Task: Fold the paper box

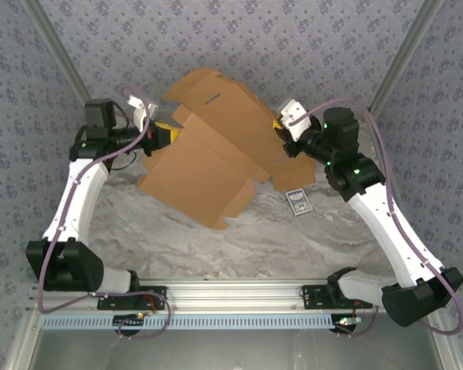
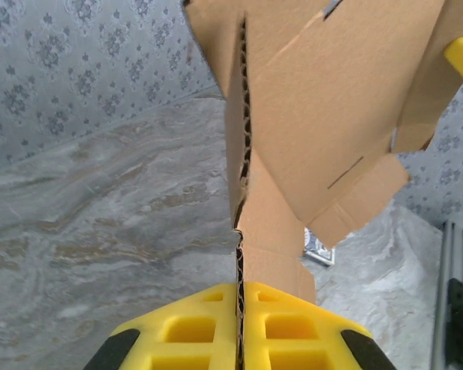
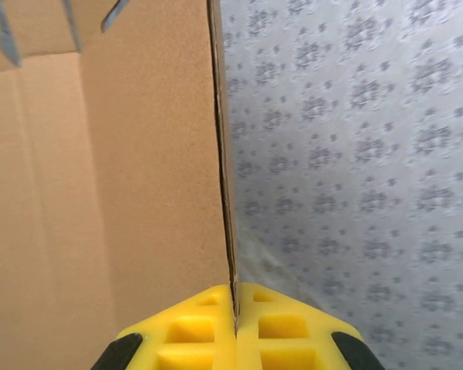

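Observation:
My left gripper should next lower the sheet's edge back onto the marble table and let go of it, because the sheet is still hanging in the air.
The paper box (image 1: 208, 146) is a brown cardboard sheet with flaps, held up off the marble table between both arms. My left gripper (image 1: 163, 136) is shut on the sheet's left edge, and the corrugated edge (image 2: 241, 185) runs straight up from between the yellow fingers (image 2: 193, 331). My right gripper (image 1: 281, 127) is shut on the right edge; a thin cardboard edge (image 3: 224, 169) rises from its yellow fingers (image 3: 285, 331), with the box's inner panel (image 3: 100, 193) to the left. The sheet's lower flaps hang toward the table.
A small dark white-bordered card (image 1: 297, 202) lies on the table right of the box, also under the flaps in the left wrist view (image 2: 319, 248). Patterned fabric walls enclose the back and sides. An aluminium rail (image 1: 231, 297) runs along the near edge.

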